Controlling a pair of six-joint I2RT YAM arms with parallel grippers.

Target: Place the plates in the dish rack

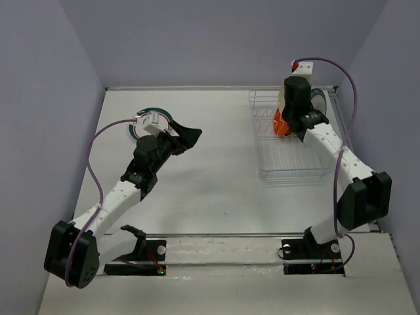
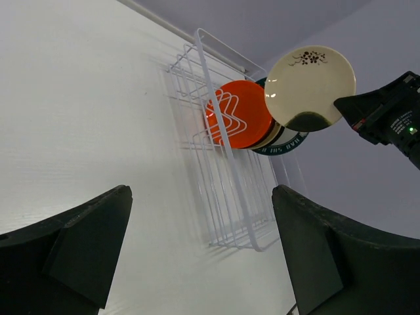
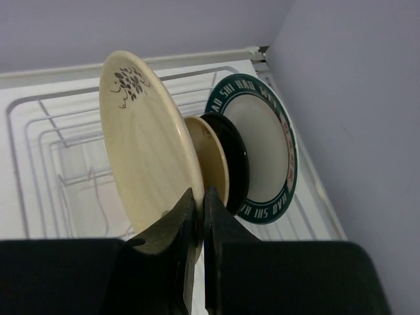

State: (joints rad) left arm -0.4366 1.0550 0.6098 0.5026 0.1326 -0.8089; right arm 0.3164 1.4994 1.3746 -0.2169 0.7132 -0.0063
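The cream plate should go in the rack (image 3: 39, 151) beside the side of the orange-red plate. I should next lower my right gripper, moving it to the left in the top view, and let go of the cream plate there.
My right gripper (image 3: 200, 203) is shut on the lower rim of a cream plate (image 3: 141, 151) with a dark floral mark, holding it upright above the white wire dish rack (image 3: 39, 151). Behind it stand another cream plate (image 3: 215, 161), a black plate (image 3: 237, 164) and a teal-rimmed plate (image 3: 262, 151). In the left wrist view an orange-red plate (image 2: 239, 115) stands in the rack (image 2: 216, 170), with the held cream plate (image 2: 308, 82) above. My left gripper (image 2: 200, 193) is open and empty over the table. A teal-rimmed plate (image 1: 141, 128) lies flat beside my left wrist.
The rack (image 1: 292, 147) sits at the far right, close to the right wall, its near half without plates. The back wall runs just behind it. My left gripper (image 1: 187, 136) hovers mid-table, left of the rack. My right gripper (image 1: 293, 105) is over the rack's far end.
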